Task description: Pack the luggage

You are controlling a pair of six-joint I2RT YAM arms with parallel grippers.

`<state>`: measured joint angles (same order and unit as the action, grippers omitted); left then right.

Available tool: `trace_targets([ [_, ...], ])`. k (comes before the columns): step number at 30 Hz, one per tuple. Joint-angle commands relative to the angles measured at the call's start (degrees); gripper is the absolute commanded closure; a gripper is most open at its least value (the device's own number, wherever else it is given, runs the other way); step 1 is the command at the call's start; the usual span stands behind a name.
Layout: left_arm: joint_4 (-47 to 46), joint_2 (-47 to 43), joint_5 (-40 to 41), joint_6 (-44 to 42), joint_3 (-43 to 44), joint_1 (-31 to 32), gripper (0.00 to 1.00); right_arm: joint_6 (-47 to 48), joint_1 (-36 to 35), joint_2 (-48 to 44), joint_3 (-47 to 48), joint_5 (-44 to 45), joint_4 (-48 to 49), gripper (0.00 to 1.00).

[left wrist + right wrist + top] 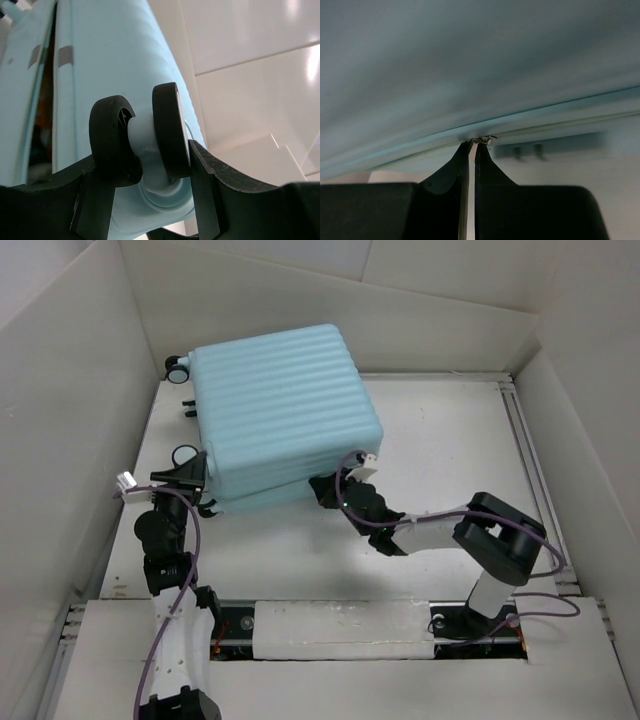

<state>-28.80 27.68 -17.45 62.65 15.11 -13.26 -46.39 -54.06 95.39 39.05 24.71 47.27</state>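
Note:
My left gripper will next move back and toward the right in the top view, over bare tabletop, and then let go of the luggage's wheel, because the luggage's gapped side faces the wall.
The luggage (280, 400), a pale aqua ribbed hard-shell suitcase, lies flat at the back left of the table with its two halves nearly together. In the left wrist view (110, 50) a narrow dark gap shows between the halves. My left gripper (185, 477) is at the suitcase's near left corner, shut on a black-and-white caster wheel (170, 130), one finger on each side (145, 172). My right gripper (330, 487) is at the near edge seam, and its fingertips (474, 143) are pinched on a small metal zipper pull (484, 139) under the shell (470, 60).
White walls enclose the table (450, 440) on the left, back and right. Another caster wheel (177, 367) sticks out at the suitcase's far left corner. A metal rail (530, 470) runs along the table's right edge. Purple cables trail along both arms.

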Motion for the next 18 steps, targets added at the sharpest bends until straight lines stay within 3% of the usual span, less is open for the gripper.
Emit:
trace_targets([
  [1, 1.9, -1.83, -29.55, -7.9, -1.75, 4.91, 1.0, -5.46, -10.02, 5.16, 8.86, -30.88, 11.72, 1.0],
  [3, 5.14, -2.37, -29.57, -9.82, -1.06, 4.91, 1.0, -5.46, -6.43, 1.22, 2.99, -29.72, 11.18, 1.0],
  [6, 5.15, -3.16, -29.57, -9.83, -1.57, 4.91, 1.0, -2.75, 0.88, -11.51, -1.6, -28.67, 1.63, 1.0],
  [7, 5.15, -3.16, -29.57, -9.83, -1.58, 4.91, 1.0, -1.17, 1.41, -16.33, -1.08, -28.66, -5.79, 1.0],
  [9, 3.75, -2.38, -30.71, -9.83, -2.19, 4.91, 1.0, 2.61, -0.68, -17.44, 3.63, -28.66, -10.6, 1.0],
  [12, 3.04, -2.37, -31.41, -9.22, -2.19, 4.91, 1.0, 3.94, -8.03, -7.28, 10.76, -32.16, -11.41, 1.0],
  [13, 2.44, -2.37, -32.02, -9.22, -2.19, 4.91, 1.0, 3.94, -10.08, -2.98, 17.83, -33.83, -11.41, 1.0],
  [14, 2.43, -2.37, -32.55, -9.22, -1.67, 4.91, 1.0, 3.94, -11.92, 6.46, 21.99, -36.29, -11.41, 1.0],
  [15, 2.43, -2.37, -33.25, -11.3, -1.67, 4.91, 1.0, 2.9, -14.2, 10.21, 25.78, -38.4, -12.62, 1.0],
  [16, 12.17, -2.89, -32.04, -15.59, 2.34, 4.91, 1.0, 2.89, -14.23, 11.55, 25.38, -39.03, -10.9, 1.0],
  [18, 9.66, -3.51, -35.34, -15.91, 1.51, 4.91, 1.0, 0.53, -14.23, 12.45, 21.88, -41.75, -1.88, 1.0],
])
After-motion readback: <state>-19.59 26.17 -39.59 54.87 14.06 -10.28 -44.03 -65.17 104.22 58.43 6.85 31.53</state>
